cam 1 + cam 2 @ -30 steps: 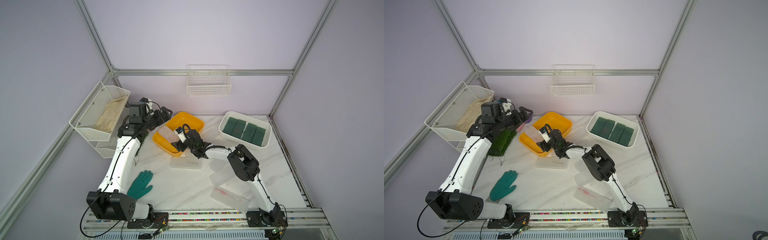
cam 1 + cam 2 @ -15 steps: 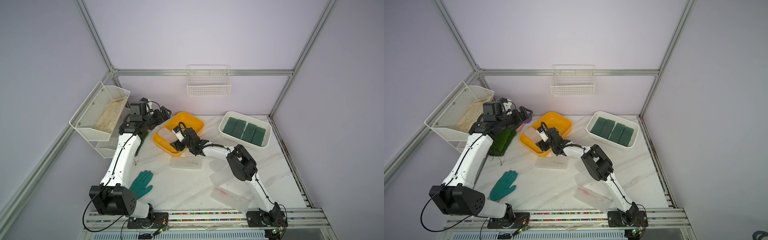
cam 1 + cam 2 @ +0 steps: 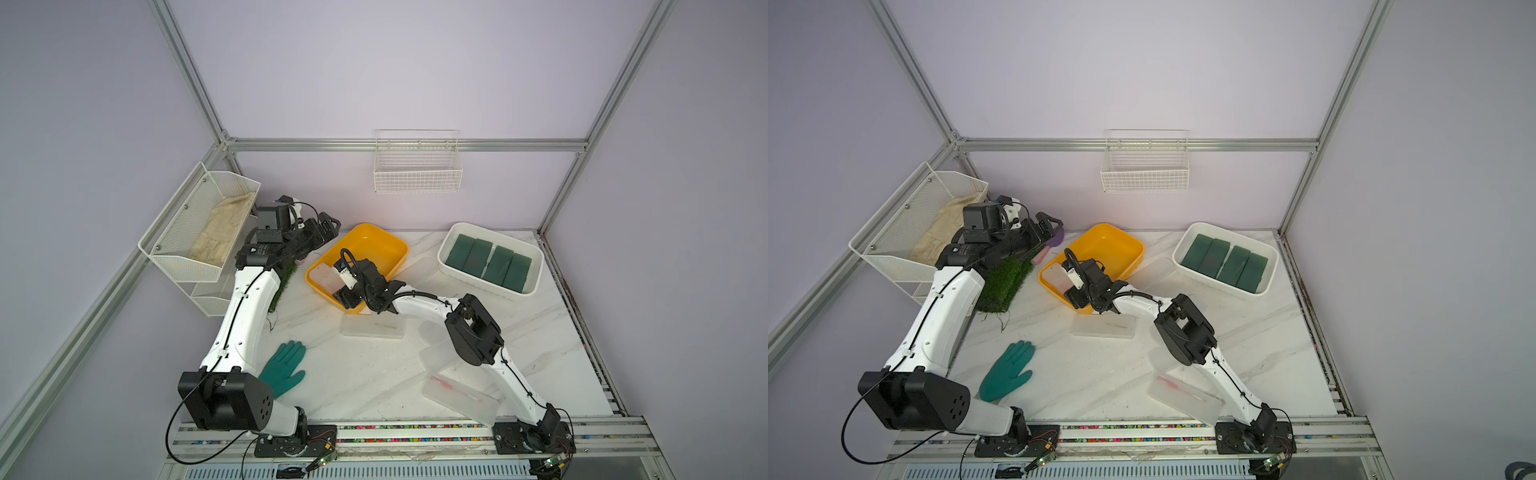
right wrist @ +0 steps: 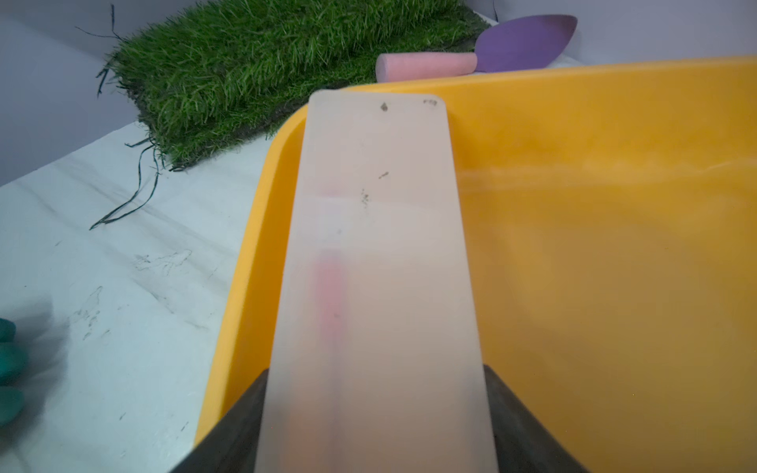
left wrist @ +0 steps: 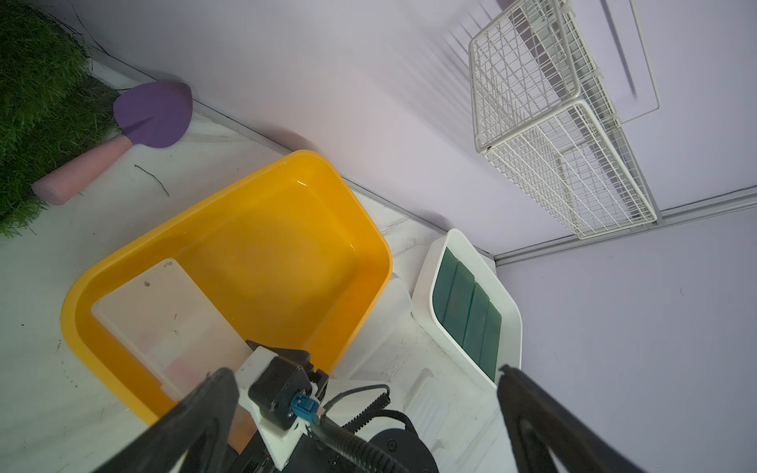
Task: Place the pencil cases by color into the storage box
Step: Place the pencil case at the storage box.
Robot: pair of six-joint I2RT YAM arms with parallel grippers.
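My right gripper moves down along the yellow storage box's end toward its bottom next before it releases the clear case, which still hangs near the box's rim height.
My right gripper (image 4: 375, 430) is shut on a frosted clear pencil case (image 4: 377, 266) with something pink inside. The case reaches into the yellow storage box (image 3: 374, 245) along its left wall, and it also shows as the clear case (image 3: 326, 278) in a top view. Four dark green pencil cases (image 3: 488, 262) lie side by side in the white storage box (image 3: 536, 266). Several more clear cases lie on the table, such as one case (image 3: 372, 328) and another case (image 3: 459, 399). My left gripper (image 5: 364, 393) hangs open and empty behind the yellow box, seen as the left gripper (image 3: 328, 226) in a top view.
A teal glove (image 3: 284, 368) lies near the left arm's base. A grass mat (image 3: 1005, 282) and a purple-and-pink foam spade (image 5: 151, 114) sit left of the yellow box. A wire basket (image 3: 417, 166) hangs on the back wall. A mesh shelf (image 3: 199, 232) stands at the left.
My right gripper has carried the clear case a little leftward, further over the yellow box. The left gripper has stayed open in about the same place.
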